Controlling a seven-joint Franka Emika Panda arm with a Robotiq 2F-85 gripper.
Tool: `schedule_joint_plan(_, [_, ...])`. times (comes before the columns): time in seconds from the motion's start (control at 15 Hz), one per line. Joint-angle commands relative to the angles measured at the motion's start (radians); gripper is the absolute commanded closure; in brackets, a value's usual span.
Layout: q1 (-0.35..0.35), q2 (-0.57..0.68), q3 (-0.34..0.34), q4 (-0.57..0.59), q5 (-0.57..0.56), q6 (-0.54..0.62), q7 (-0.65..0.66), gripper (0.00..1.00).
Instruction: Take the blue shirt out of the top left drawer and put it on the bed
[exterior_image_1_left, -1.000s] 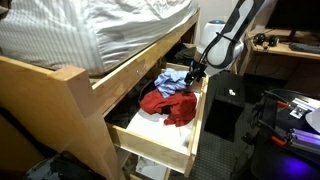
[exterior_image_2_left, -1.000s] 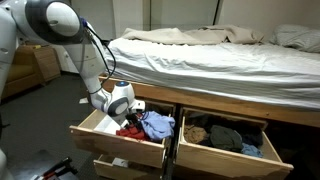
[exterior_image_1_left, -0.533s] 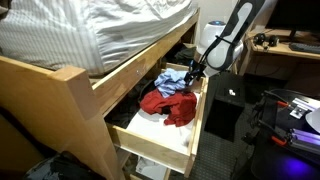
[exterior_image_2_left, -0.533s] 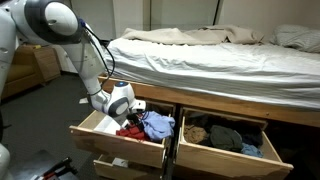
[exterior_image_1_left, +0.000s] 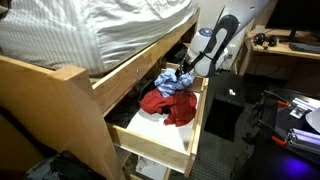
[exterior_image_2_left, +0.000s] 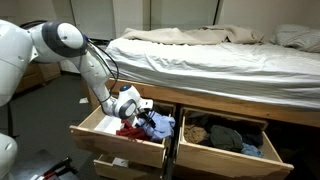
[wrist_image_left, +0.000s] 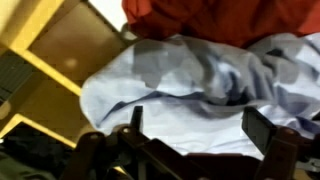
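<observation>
My gripper moves down onto the blue folds between its open fingers next and closes there, since the red garment (exterior_image_1_left: 170, 104) lies clear of the ends of its fingers.
The blue shirt (exterior_image_1_left: 176, 81) lies crumpled in the open top drawer (exterior_image_1_left: 160, 135) under the bed, beside a red garment (exterior_image_1_left: 170, 104). It shows in both exterior views, also as a pale blue heap (exterior_image_2_left: 158, 124), and fills the wrist view (wrist_image_left: 190, 85). My gripper (exterior_image_1_left: 186, 71) hangs just above the shirt, at its far end, low over the drawer (exterior_image_2_left: 110, 140). In the wrist view the two fingers (wrist_image_left: 198, 130) stand wide apart with blue cloth between them; nothing is held.
The bed (exterior_image_2_left: 220, 60) with grey rumpled bedding (exterior_image_1_left: 90, 35) lies above the drawers. A second open drawer (exterior_image_2_left: 225, 135) holds dark clothes. A lower drawer (exterior_image_1_left: 150, 165) is partly open. A desk with gear (exterior_image_1_left: 290, 105) stands beside the arm.
The arm has swung down and toward the drawer, bringing the gripper closer over the blue shirt. The clothes have not moved.
</observation>
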Motion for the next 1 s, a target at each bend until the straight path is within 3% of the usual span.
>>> schedule_joint_plan(0.0, [-0.253,-0.049,0.26,0.053,-0.081,0.009,-0.138,0.0])
schedule_joint_plan(0.07, [-0.126,-0.009,0.144,0.044,-0.02,0.003,-0.079,0.0])
schedule_joint_plan(0.2, [-0.215,-0.023,0.23,0.066,-0.047,0.004,-0.121,0.0])
schedule_joint_plan(0.33, [-0.237,-0.032,0.244,0.069,-0.053,0.004,-0.133,0.0])
schedule_joint_plan(0.4, [-0.19,-0.013,0.197,0.077,-0.027,0.012,-0.107,0.0])
schedule_joint_plan(0.53, [-0.275,0.0,0.278,0.107,-0.028,-0.023,-0.112,0.0])
schedule_joint_plan(0.67, [-0.286,0.03,0.285,0.134,-0.006,-0.042,-0.085,0.0])
schedule_joint_plan(0.73, [-0.306,0.044,0.303,0.145,-0.005,-0.043,-0.084,0.25])
schedule_joint_plan(0.8, [-0.315,0.054,0.308,0.156,0.001,-0.05,-0.077,0.26])
schedule_joint_plan(0.93, [-0.32,0.08,0.309,0.177,0.011,-0.049,-0.066,0.4])
